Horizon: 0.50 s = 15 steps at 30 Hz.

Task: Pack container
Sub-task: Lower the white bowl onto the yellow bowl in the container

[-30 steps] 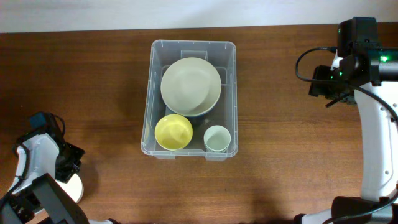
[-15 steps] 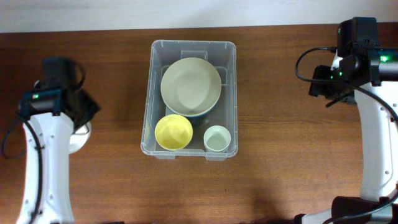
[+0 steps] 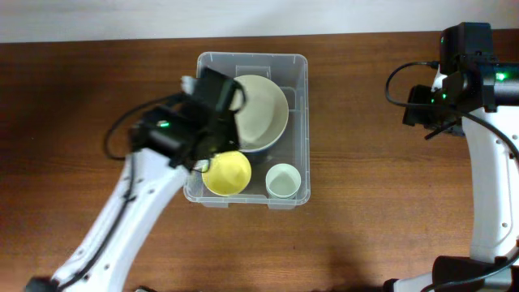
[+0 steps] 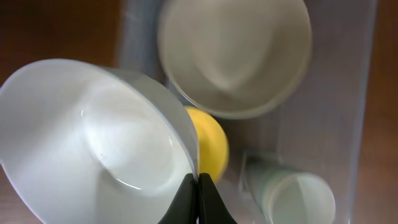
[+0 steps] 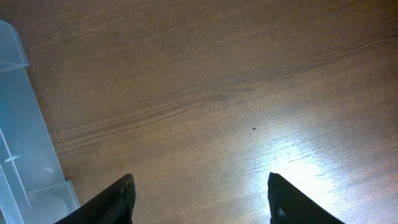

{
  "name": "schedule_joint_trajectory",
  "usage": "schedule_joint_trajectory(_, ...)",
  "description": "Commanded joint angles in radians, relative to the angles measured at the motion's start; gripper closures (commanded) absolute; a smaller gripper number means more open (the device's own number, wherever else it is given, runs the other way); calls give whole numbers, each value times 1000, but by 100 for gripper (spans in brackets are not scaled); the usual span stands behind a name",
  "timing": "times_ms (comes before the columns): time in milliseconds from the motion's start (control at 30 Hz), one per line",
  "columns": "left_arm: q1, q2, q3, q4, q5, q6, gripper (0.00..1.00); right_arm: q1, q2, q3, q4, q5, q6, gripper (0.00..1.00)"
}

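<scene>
My left gripper shifts toward the pale green cup next, then brings the white bowl down into the yellow bowl, which stands empty.
The clear plastic container stands at the table's middle. It holds a large pale bowl, a yellow bowl and a pale green cup. My left gripper is shut on the rim of a white bowl and holds it above the container's left side, over the yellow bowl. In the overhead view the left arm covers the white bowl. My right gripper is open and empty above bare wood, right of the container.
The large pale bowl and the cup show right of the held bowl in the left wrist view. The container's corner shows at the left of the right wrist view. The right arm stands at the far right.
My left arm has swung from the table's left side to over the container's left edge, carrying the white bowl. The right arm has not moved.
</scene>
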Motion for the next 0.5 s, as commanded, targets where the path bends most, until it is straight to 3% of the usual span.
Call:
schedule_joint_trajectory(0,-68,83,3,-11,18,24,99,-7,-20,-5,0,15,-8,37)
schedule_joint_trajectory(333,-106,259,-1,-53,109,23,99,-7,-20,-5,0,16,-8,37)
schedule_joint_trajectory(367,-106,270,-1,-54,108,24,95,-7,-20,-5,0,16,-9,37)
schedule_joint_trajectory(400,-106,280,-1,-55,107,24,75,-7,-20,-5,0,16,-9,37)
schedule_joint_trajectory(433,-105,282,-1,-55,106,24,43,-7,-20,-5,0,16,-9,37)
schedule_joint_trajectory(467,-101,284,-1,-54,98,24,27,-7,-20,-5,0,16,-9,37)
